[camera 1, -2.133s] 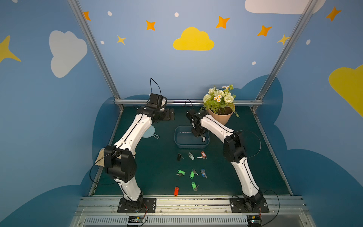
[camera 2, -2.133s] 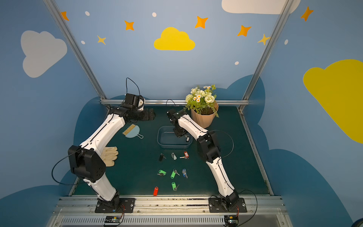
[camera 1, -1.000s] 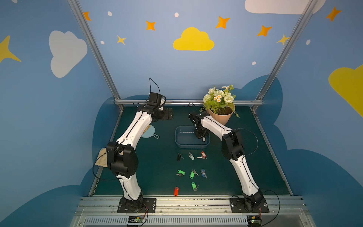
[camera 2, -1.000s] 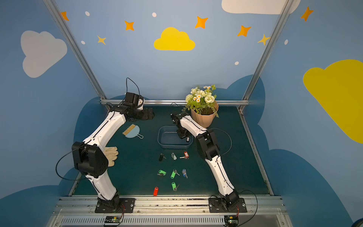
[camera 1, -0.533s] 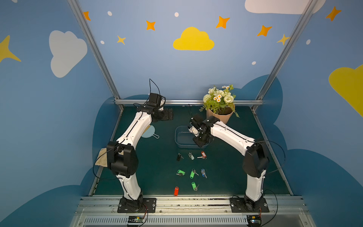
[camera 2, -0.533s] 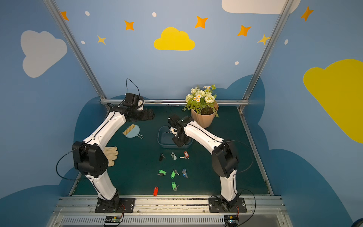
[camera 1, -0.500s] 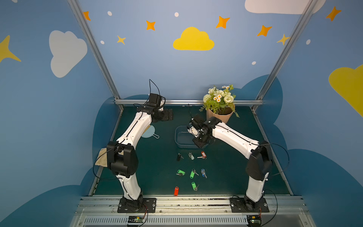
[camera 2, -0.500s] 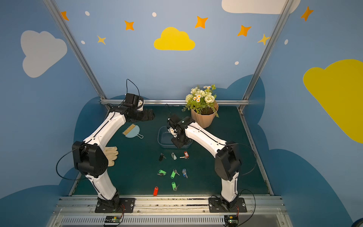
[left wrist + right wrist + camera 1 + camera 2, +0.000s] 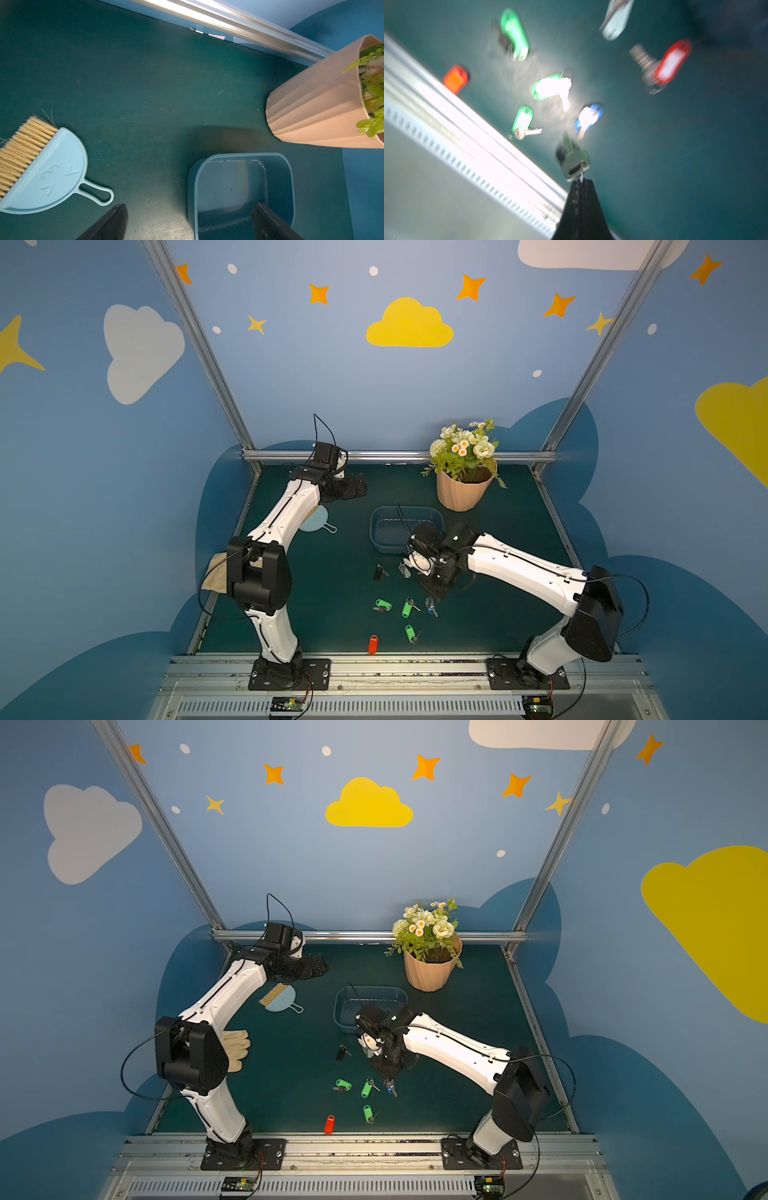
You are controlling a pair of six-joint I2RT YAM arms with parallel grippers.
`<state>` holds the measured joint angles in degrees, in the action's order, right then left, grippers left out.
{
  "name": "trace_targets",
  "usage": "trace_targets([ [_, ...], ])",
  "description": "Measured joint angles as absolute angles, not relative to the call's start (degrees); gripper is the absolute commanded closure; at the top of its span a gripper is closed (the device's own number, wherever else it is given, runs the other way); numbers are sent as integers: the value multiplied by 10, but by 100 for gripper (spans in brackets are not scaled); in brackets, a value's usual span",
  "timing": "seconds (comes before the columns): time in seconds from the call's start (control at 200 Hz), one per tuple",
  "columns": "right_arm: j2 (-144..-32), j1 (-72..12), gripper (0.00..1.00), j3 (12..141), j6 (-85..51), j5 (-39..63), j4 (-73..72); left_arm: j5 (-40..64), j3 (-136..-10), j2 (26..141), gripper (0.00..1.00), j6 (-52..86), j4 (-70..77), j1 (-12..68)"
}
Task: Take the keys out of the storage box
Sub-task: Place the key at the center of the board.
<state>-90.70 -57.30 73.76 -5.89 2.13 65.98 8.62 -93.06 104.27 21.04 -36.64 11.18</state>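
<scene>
My right gripper should next go back and down to release the metal key: the mat between blue key and bar (image 9: 432, 632) (image 9: 550, 155) is bare below and back from it.
The storage box (image 9: 375, 531) is a shallow blue-grey tub at mid table, and in the left wrist view the storage box (image 9: 192, 187) looks empty. Several keys lie on the green mat in front of it: a black one (image 9: 378, 572), a grey one (image 9: 405, 570), green ones (image 9: 383, 605), a blue one (image 9: 431, 609) and a red one (image 9: 372, 644). My right gripper (image 9: 437, 596) hangs over them, shut on the ring of a metal key (image 9: 572, 160). My left gripper (image 9: 357, 489) stands open at the back left, holding nothing.
A peach ribbed flowerpot (image 9: 461, 493) with flowers stands behind the box on the right. A light-blue dustpan with a brush (image 9: 316, 520) lies under the left arm, and a beige glove (image 9: 235, 1048) lies by the left edge. A metal rail (image 9: 374, 664) runs along the front.
My right arm has swung out of the storage box toward the front, carrying the key over the keys on the mat. The left arm has moved only slightly.
</scene>
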Motion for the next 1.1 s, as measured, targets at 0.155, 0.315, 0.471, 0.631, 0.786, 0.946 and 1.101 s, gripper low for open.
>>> trace_targets([
  [0.155, -907, -588, 100, 685, -79, 34, 662, 95, -894, 1043, 1, 215, -359, 110],
  [0.315, -906, -589, 100, 660, -89, 44, 648, 95, -872, 1041, 1, 220, -357, 110],
  [0.471, -906, -600, 100, 648, -92, 52, 637, 92, -860, 1027, 1, 222, -357, 110],
  [0.631, -907, -611, 100, 636, -92, 59, 623, 90, -858, 1010, 1, 223, -357, 110],
  [0.786, -921, -624, 100, 632, -102, 61, 612, 87, -858, 1005, 1, 220, -357, 110],
  [0.946, -945, -647, 95, 622, -121, 60, 601, 86, -857, 1005, 1, 216, -357, 110],
  [1.101, -952, -663, 84, 615, -140, 56, 595, 86, -857, 1005, 1, 211, -357, 110],
])
